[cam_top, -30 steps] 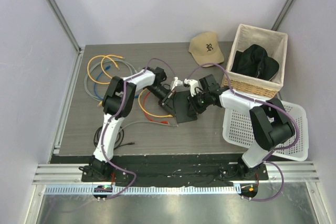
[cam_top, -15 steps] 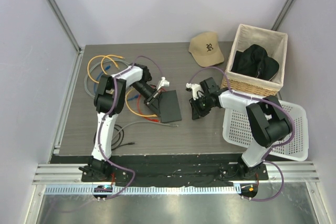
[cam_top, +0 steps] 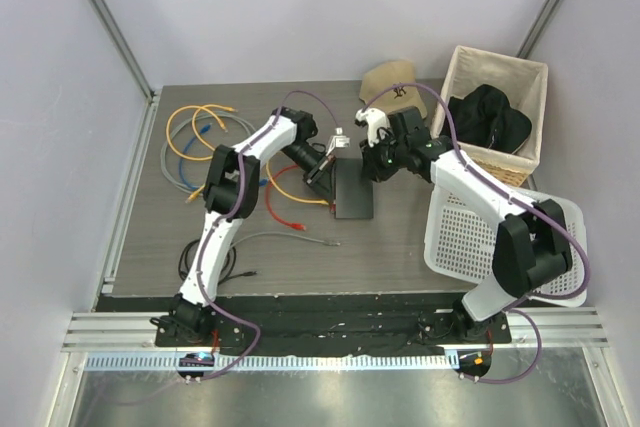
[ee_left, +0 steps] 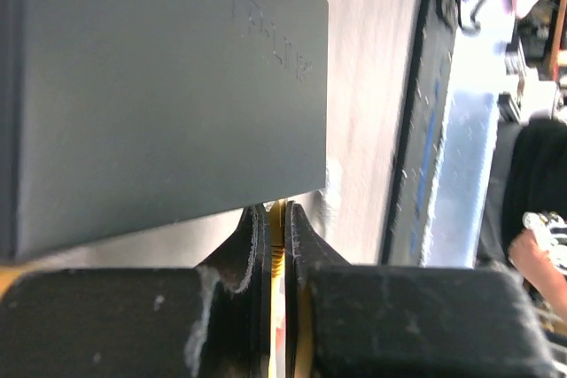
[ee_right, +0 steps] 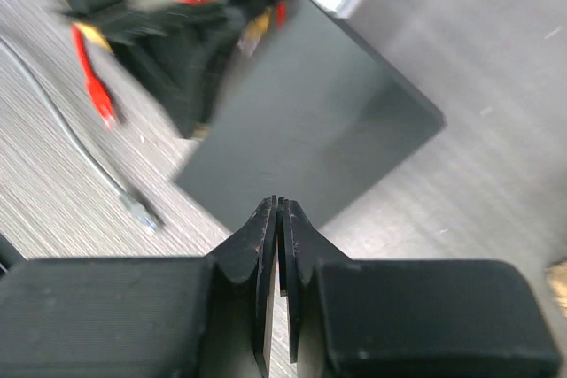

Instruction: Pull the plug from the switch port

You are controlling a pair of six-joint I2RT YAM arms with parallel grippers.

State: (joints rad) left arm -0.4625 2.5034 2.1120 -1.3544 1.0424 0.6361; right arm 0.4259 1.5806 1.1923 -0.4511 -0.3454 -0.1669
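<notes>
The yellow plug [ee_left: 277, 223] still meets the switch, so the robot's left gripper needs to pull to the left in the top view and release on the tabletop by the cable coils.
The switch [cam_top: 353, 192] is a flat black box lying on the dark table, between the two grippers. My left gripper [cam_top: 324, 169] is at its left edge, shut on a yellow plug [ee_left: 277, 223] whose cable [cam_top: 283, 192] runs off to the left. In the left wrist view the switch [ee_left: 159, 86] fills the upper left, right in front of the jaws. My right gripper [cam_top: 373, 161] is shut at the switch's far right corner. In the right wrist view its tips [ee_right: 279, 208] overlap the near edge of the switch [ee_right: 310, 121]; I cannot tell whether they touch it.
Orange, blue and grey cable coils [cam_top: 195, 137] lie at the left. A red plug [cam_top: 290, 217] and a grey cable [cam_top: 290, 239] lie before the switch. A tan cap [cam_top: 385, 77], a wicker basket [cam_top: 500, 55] with a black garment [cam_top: 490, 117], and a white plastic basket [cam_top: 545, 247] are at the right.
The left gripper and the switch have moved right and farther back. The right gripper has swung back toward the cap and now sits at the switch's far right corner, partly hiding the cap.
</notes>
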